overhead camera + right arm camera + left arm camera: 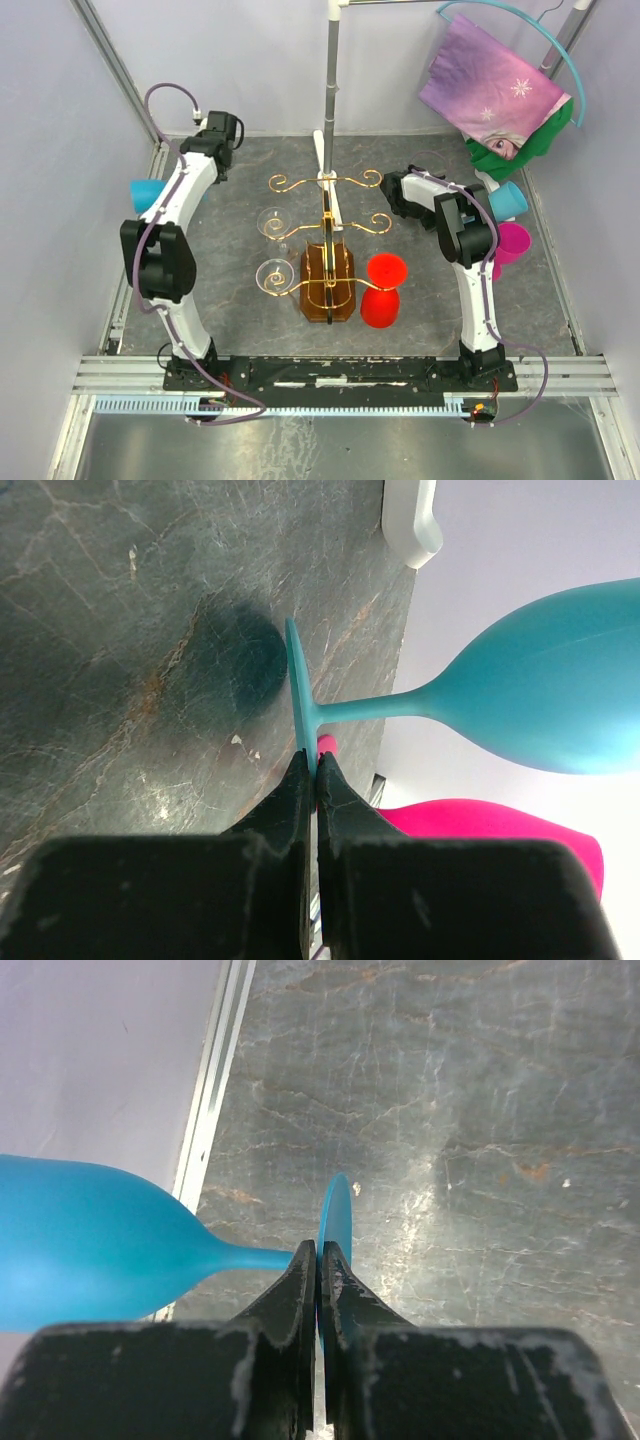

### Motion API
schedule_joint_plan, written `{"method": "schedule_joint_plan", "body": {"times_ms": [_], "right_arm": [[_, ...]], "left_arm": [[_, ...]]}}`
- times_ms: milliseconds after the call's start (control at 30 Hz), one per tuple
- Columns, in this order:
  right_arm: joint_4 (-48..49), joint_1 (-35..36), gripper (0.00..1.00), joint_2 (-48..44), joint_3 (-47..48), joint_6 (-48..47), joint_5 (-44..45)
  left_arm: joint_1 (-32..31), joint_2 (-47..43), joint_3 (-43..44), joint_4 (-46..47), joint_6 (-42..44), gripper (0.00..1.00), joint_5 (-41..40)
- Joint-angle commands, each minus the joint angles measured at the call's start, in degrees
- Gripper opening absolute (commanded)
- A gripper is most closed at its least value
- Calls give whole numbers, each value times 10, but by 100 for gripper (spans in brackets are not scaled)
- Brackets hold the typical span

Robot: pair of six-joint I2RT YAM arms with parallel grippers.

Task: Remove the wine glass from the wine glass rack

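My left gripper holds the blue wine glass (90,1245) with its bowl pointing sideways. Next it will move back and down and tilt to release the glass foot-down on the bare tabletop beside the rack.
The gold wire wine glass rack (327,232) stands on its amber base (327,285) mid-table. Two clear wine glasses (272,222) (274,275) hang on its left arms. A red wine glass (383,290) sits upside down at its front right arm. My left gripper (318,1255) is shut on the foot of a blue wine glass (90,1245), held at the table's left edge (147,192). My right gripper (315,765) is shut on the foot of a teal wine glass (550,695), held at the right edge (508,200).
A pink wine glass (512,243) stands upright beside the teal one, and shows in the right wrist view (500,830). A grey upright pole (331,70) stands behind the rack. A purple cloth (490,80) hangs at the back right. Walls close in left and right.
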Motion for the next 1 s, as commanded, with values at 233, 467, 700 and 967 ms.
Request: {"method": "schedule_joint_plan", "body": {"times_ms": [233, 467, 700, 967], "right_arm": [[10, 3, 0, 10, -2, 15, -20], [8, 3, 0, 13, -3, 15, -16], [9, 2, 0, 16, -3, 7, -28], [16, 3, 5, 20, -9, -3, -49]], "left_arm": [[6, 84, -8, -38, 6, 3, -137], [7, 134, -11, -67, -4, 3, -153], [8, 168, -27, -81, -11, 3, -150], [7, 211, -41, -89, -23, 3, -146]]}}
